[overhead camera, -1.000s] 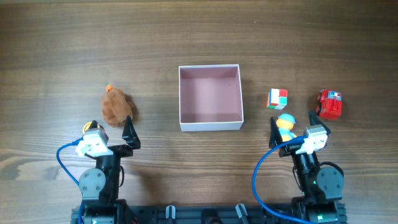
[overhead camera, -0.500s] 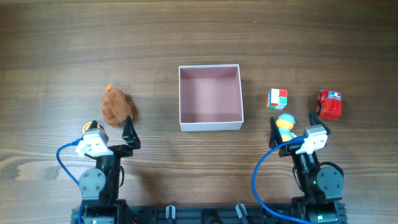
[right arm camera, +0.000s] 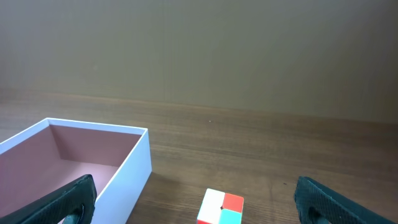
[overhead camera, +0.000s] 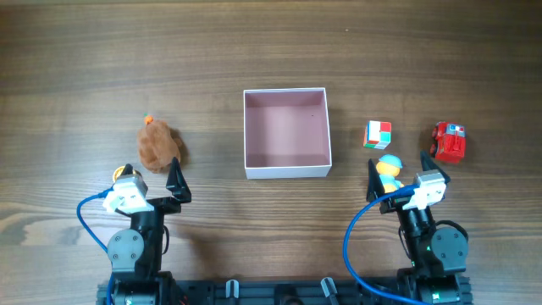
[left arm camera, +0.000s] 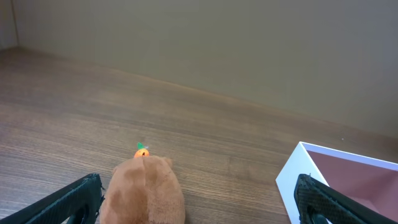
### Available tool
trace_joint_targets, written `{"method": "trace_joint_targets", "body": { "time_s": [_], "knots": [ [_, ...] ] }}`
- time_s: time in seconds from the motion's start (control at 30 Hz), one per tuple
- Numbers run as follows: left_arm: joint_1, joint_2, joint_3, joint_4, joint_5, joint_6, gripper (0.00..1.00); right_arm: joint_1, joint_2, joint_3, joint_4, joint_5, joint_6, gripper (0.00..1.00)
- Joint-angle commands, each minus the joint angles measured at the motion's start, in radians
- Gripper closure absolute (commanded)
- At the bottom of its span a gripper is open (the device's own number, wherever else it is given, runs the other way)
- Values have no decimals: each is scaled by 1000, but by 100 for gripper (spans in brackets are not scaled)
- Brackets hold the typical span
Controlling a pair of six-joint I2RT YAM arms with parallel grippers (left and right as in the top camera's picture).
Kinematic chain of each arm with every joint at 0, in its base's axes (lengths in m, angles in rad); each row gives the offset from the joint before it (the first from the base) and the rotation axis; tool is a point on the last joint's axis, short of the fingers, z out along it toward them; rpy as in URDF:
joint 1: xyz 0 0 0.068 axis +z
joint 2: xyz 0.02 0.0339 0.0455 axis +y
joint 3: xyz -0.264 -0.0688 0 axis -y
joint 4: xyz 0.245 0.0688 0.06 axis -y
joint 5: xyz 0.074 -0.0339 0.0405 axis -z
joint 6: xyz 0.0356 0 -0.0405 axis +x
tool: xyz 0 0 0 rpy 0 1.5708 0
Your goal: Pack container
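Note:
My right gripper should rise and reach outward next, then tilt downward and lower over the body of the red toy car outside the container.
The container (overhead camera: 288,172), a shallow square box with white walls and a pink inside, sits mid-table with nothing in it. It also shows in the left wrist view (left arm camera: 291,180) and the right wrist view (right arm camera: 135,171). A brown plush toy (overhead camera: 158,146) lies to its left, just ahead of my left gripper (overhead camera: 152,176), which is open and empty; the plush (left arm camera: 147,193) sits beyond the open fingers (left arm camera: 199,208). My right gripper (overhead camera: 398,180) is open and empty. A small blue-capped figure (overhead camera: 389,168) lies between its fingers, with a coloured cube (overhead camera: 378,135) ahead (right arm camera: 221,208).
A red toy car (overhead camera: 449,142) lies at the far right of the wooden table (overhead camera: 271,51). Blue cables loop beside both arm bases at the near edge.

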Motion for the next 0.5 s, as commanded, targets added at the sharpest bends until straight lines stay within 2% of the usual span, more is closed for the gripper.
{"method": "trace_joint_targets", "body": {
  "time_s": [0.0, 0.3, 0.37, 0.47],
  "knots": [
    [9, -7, -6, 2, 11, 19, 0, 1, 2, 0, 2, 17, -14, 0],
    [9, -7, -6, 2, 12, 19, 0, 1, 2, 0, 7, 18, -16, 0],
    [9, -7, -6, 2, 12, 19, 0, 0, 2, -1, 86, 9, -10, 0],
    [9, -7, -6, 5, 13, 18, 0, 0, 2, 3, 115, 10, 19, 0]
  ]
}}
